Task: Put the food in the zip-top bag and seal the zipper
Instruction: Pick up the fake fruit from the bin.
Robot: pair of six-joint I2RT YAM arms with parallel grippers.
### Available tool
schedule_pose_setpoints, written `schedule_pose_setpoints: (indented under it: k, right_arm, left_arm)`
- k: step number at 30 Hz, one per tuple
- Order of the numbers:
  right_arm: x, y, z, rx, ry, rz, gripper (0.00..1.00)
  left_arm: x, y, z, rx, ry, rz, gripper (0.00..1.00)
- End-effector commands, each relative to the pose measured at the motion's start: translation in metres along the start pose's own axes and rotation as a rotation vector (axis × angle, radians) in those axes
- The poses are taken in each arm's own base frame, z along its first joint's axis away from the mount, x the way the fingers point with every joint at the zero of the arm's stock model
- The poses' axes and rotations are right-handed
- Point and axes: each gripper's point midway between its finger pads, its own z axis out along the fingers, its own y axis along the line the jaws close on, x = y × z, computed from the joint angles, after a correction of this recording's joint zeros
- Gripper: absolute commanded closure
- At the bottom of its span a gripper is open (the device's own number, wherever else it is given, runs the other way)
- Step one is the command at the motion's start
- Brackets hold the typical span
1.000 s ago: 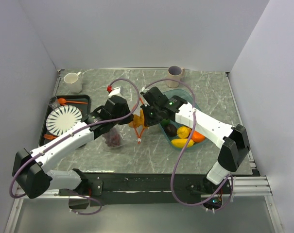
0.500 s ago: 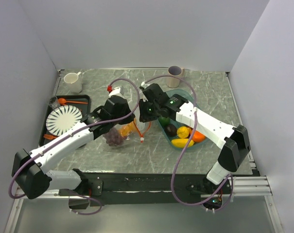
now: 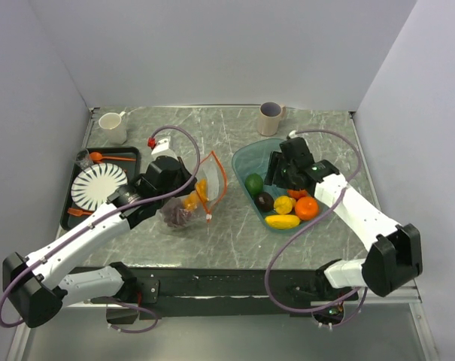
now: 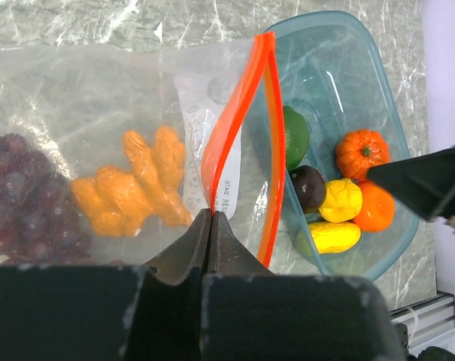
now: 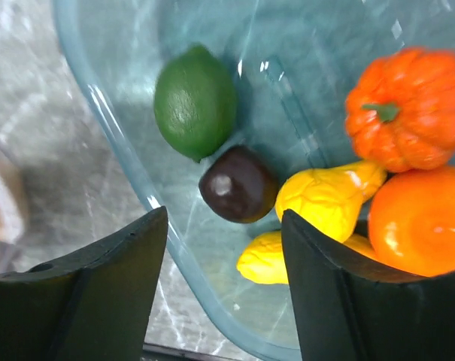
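The ribbed orange piece [image 5: 407, 105] is uncovered beyond the plum. My right gripper needs to move away from the bag first, then lower its fingers to get around the piece.
The zip-top bag [image 3: 183, 212] lies left of centre with purple grapes [image 4: 16, 197] and orange bits [image 4: 137, 188] inside. My left gripper [image 4: 210, 213] is shut on the near lip of the orange-red zipper [image 4: 235, 113] and holds the mouth gaping. The rest of the food sits in the teal bowl [image 3: 246, 153]: a green fruit [image 5: 195, 101], a dark plum [image 5: 238, 184], two yellow pieces [image 5: 325, 197], an orange [image 5: 419, 222] and a ribbed orange piece [image 5: 407, 105]. My right gripper [image 5: 225, 216] hangs open over the bowl, just above the plum, with nothing between its fingers.
A black tray [image 3: 134, 154] at the left carries a striped plate [image 3: 98, 186], an orange spoon [image 3: 99, 157] and a fork. A white mug [image 3: 113, 127] stands at the back left and a grey cup [image 3: 271, 117] behind the bowl.
My right gripper left the bag's mouth, swung right over the bowl and opened. The orange bits it carried now lie in the bag. The left gripper keeps its hold on the zipper.
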Motion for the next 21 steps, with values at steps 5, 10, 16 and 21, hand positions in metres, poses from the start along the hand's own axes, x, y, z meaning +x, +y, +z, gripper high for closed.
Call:
schedule_pose_setpoints:
  k: [5, 10, 16, 21]
  right_arm:
    - [-0.003, -0.029, 0.020, 0.176, -0.033, 0.066, 0.22]
    - [-0.015, -0.071, 0.016, 0.380, -0.113, 0.118, 0.12]
    - [-0.018, -0.094, 0.027, 0.412, -0.096, 0.209, 0.06]
    - [-0.017, -0.100, 0.036, 0.355, -0.085, 0.253, 0.06]
  left_arm:
    - [-0.004, -0.011, 0.007, 0.020, 0.003, 0.013, 0.99]
    - [-0.003, -0.012, 0.008, 0.025, 0.007, 0.021, 0.99]
    - [0.001, -0.012, 0.013, 0.018, 0.022, 0.024, 0.99]
    - [0.004, -0.012, 0.015, 0.019, 0.030, 0.026, 0.99]
